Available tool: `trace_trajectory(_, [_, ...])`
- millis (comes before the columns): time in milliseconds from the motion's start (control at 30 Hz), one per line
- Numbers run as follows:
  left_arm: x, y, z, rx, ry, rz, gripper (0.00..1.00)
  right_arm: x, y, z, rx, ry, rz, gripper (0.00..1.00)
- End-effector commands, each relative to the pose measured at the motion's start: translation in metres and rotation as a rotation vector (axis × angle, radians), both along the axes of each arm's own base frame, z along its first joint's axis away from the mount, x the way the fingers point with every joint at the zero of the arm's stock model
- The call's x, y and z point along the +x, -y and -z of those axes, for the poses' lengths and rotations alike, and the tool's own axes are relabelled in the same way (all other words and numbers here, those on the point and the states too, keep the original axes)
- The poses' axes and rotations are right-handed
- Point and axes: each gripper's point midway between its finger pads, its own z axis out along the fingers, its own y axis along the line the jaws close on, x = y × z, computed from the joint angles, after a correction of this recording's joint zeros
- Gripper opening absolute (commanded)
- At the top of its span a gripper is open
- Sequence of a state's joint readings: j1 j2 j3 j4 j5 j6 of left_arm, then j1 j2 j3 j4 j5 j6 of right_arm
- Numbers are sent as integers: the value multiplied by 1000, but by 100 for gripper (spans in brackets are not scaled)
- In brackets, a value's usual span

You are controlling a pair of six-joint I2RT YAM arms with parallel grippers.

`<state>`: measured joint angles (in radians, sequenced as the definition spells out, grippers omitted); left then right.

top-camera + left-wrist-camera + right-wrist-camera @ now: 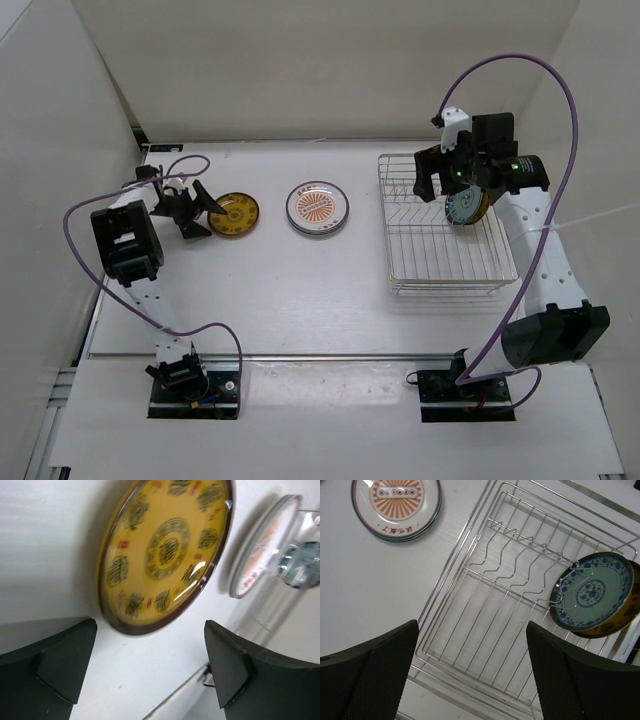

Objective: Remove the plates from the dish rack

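Note:
Next I need to shift my right gripper outward and to the right in the top view to the upright teal-blue plate, turn it and lower it astride the plate's near rim [465, 222] [576, 628].
The dish rack [450, 284] stands on the right of the table. A teal-blue patterned plate [463, 209] stands on edge in its far right slots; it also shows in the right wrist view [592, 592], with a yellow-brown rim behind it. The yellow plate with brown pattern [238, 214] and the white plate with orange sunburst [317, 207] lie flat on the table left of the rack. My left gripper [205, 208] is open and empty just left of the yellow plate [165, 550]. My right gripper [432, 180] is open and empty above the rack [451, 580].
White walls close in the table on the left, back and right. The left wrist view shows the sunburst plate [262, 545] beyond the yellow one and the table's edge strip below. The rack's other slots hold nothing.

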<state>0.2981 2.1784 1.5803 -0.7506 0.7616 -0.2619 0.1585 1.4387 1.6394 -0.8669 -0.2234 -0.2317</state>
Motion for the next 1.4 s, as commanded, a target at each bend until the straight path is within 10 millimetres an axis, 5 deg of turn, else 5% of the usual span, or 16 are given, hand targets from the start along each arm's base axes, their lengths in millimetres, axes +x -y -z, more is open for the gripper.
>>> trace_trajectory(0, [-11,-19,-22,190,11,2,100,10,18,-16,-51,70,98,91])
trace_trajectory(67, [-20,-33,-25,324,-18,-3,100,21,33,-12,-110,66,180,91])
trace_trajectory(167, [-29,-46,-64,562,99,23,100,37,68,6,-260,41,308,90])
trace_trajectory(267, [-44,-43,-83,696,161,93,100,52,91,25,-307,-5,356,90])
trace_trajectory(333, [-57,-41,-116,765,242,133,100,63,109,31,-311,-25,398,90])
trace_trajectory(567, [-104,-31,-220,871,516,119,100,90,134,53,-301,-76,430,89])
trace_trajectory(667, [-121,-36,-240,930,558,101,100,95,142,62,-302,-89,447,89])
trace_trajectory(1367, [-131,-28,-269,905,627,76,100,110,142,113,-298,-196,419,85])
